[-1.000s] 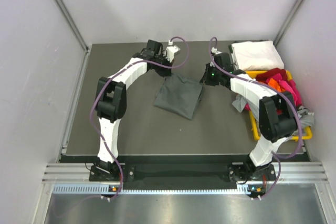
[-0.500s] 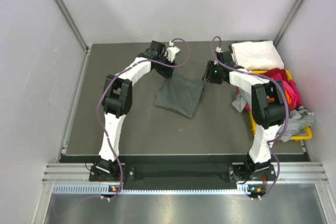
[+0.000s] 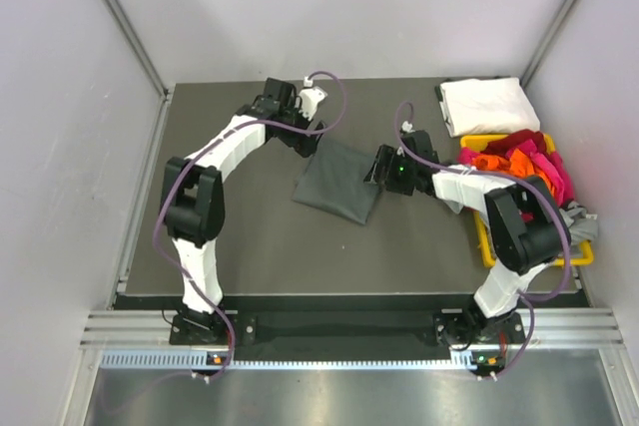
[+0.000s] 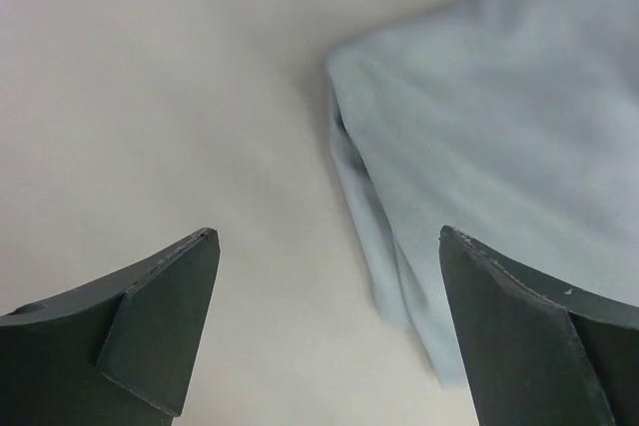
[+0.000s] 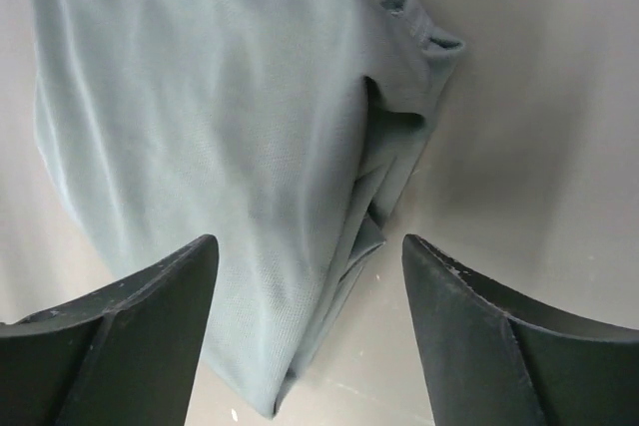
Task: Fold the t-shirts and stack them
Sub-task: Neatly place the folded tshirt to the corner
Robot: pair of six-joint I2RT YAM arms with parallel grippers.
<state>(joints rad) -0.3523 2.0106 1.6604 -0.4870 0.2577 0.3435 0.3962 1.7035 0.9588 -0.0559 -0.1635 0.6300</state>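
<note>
The robot's right gripper next needs to come down onto the bunched shirt edge (image 3: 375, 185) (image 5: 342, 258) facing the yellow bin, and then close there.
A dark grey t-shirt (image 3: 341, 181) lies folded flat in the middle of the table. My left gripper (image 3: 311, 139) hovers just off its far left corner, open with nothing between the fingers. In the left wrist view, my left gripper (image 4: 324, 236) stands over bare table, and the shirt's layered edge (image 4: 479, 147) reaches the right finger. My right gripper (image 3: 377, 167) sits at the shirt's right edge, open; in the right wrist view, my right gripper (image 5: 309, 241) straddles the folded edge (image 5: 200, 97) without pinching it. A folded white t-shirt (image 3: 486, 104) rests at the back right.
A yellow bin (image 3: 483, 246) stands at the right edge holding loose red (image 3: 519, 140), orange (image 3: 496, 160) and pink (image 3: 554, 172) shirts. A light grey shirt (image 3: 579, 226) hangs over its near rim. Grey walls close in the table on three sides.
Both grippers went from shut to open and let go of the dark grey shirt, which now lies flat. The right arm swung nearer; the left arm drew back to the left.
</note>
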